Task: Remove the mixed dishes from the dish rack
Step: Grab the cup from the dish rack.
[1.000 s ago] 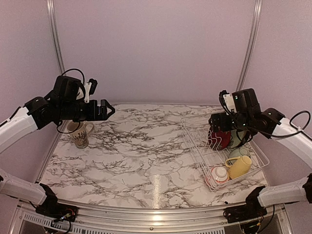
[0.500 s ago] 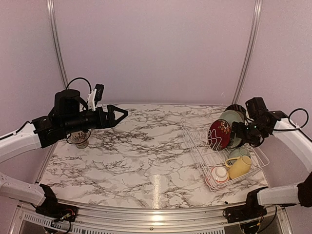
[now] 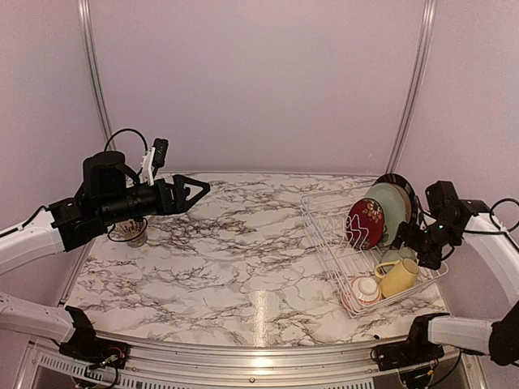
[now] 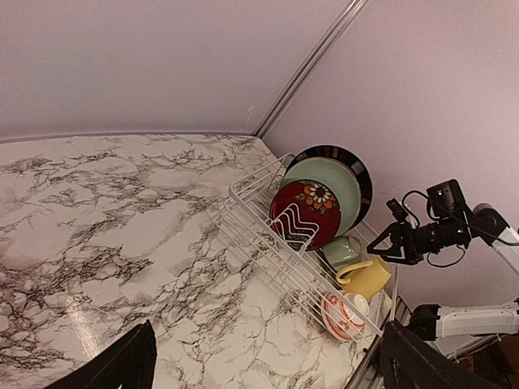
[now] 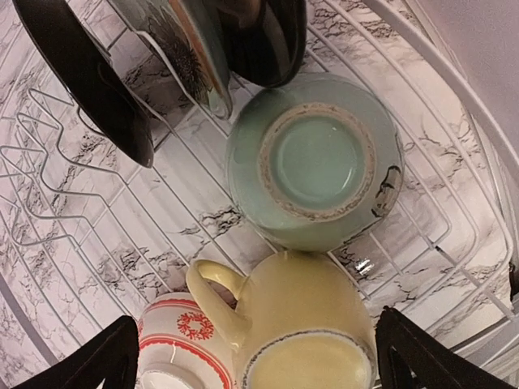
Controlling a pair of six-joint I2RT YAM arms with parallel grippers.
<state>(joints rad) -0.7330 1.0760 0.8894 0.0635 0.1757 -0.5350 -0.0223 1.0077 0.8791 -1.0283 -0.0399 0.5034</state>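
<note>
My right gripper needs to go down around the yellow mug's body and close on its sides, because the mug's body is below, lined up between the open fingers.
The white wire dish rack stands at the right of the marble table. In it a red patterned plate, a pale green plate and a black-rimmed plate stand upright. In front of them lie a pale green bowl, a yellow mug and a red-rimmed white bowl. My right gripper is open and empty, just above the yellow mug. My left gripper is open and empty, raised over the table's left side and pointing at the rack. The cream printed mug stands on the table below the left arm, partly hidden.
The marble tabletop lies between the cream mug and the rack. Purple walls close in the back and both sides. The rack's right rim sits close to the right wall.
My right gripper has moved from above the red plate to the right and down, over the yellow mug. My left arm has pulled up and away from the cream mug and now points right.
</note>
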